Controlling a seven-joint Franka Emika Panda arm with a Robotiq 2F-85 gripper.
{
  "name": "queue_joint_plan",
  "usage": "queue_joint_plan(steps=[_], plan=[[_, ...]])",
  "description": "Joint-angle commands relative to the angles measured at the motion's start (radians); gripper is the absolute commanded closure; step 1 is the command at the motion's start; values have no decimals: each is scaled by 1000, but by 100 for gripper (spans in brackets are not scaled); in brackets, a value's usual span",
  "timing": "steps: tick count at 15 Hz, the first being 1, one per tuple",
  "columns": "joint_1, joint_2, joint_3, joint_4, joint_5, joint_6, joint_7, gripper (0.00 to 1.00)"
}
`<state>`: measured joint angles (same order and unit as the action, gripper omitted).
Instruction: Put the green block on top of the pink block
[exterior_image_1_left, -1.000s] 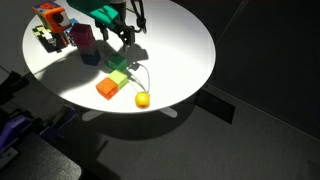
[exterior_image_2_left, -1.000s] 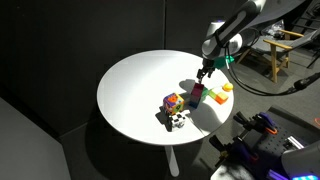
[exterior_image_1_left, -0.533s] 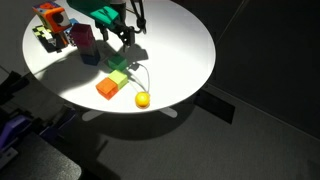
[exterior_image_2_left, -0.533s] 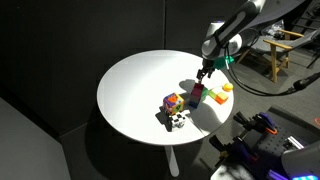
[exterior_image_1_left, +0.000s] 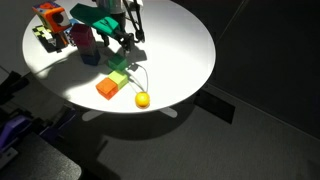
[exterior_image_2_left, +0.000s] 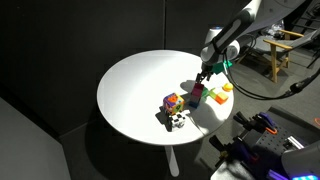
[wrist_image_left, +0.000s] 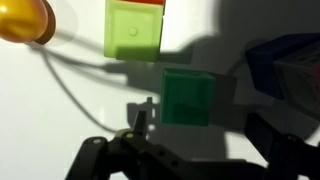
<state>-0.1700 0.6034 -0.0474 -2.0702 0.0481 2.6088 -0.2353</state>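
Note:
The gripper moves down next until its open fingers straddle the green block (wrist_image_left: 188, 97). It then closes, because that block already lines up with the gap between them on the tabletop.
The green block (wrist_image_left: 188, 97) lies on the white table, just ahead of and between my open gripper's fingers (wrist_image_left: 205, 125). In an exterior view the gripper (exterior_image_1_left: 123, 42) hovers just above the green block (exterior_image_1_left: 117, 63), which is in shadow. The pink block (exterior_image_1_left: 84, 38) stands to the left by the colourful toy, apart from the gripper. In an exterior view the gripper (exterior_image_2_left: 205, 72) is over the cluster of blocks, where the pink block (exterior_image_2_left: 196, 98) shows; the green block is hard to make out there.
A lime block (wrist_image_left: 133, 30) sits beyond the green one, with an orange-red block (exterior_image_1_left: 106, 88) and a yellow ball (wrist_image_left: 22, 18) further on. A blue block (wrist_image_left: 285, 58) is to the right. A colourful toy (exterior_image_1_left: 48, 24) stands near the table's edge (exterior_image_1_left: 200, 80).
The gripper has come down and shifted slightly toward the green block. The blocks have not moved.

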Motion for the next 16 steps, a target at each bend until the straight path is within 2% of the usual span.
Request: queue_joint_plan(steps=[1, 13, 14, 15, 16], plan=[[-8, 30, 5, 17, -12, 26, 15, 0], [-8, 118, 6, 72, -20, 70, 17, 0], [-7, 125, 6, 78, -21, 69, 17, 25], [-7, 132, 5, 84, -22, 67, 18, 26], [-7, 138, 5, 89, -22, 64, 18, 34]])
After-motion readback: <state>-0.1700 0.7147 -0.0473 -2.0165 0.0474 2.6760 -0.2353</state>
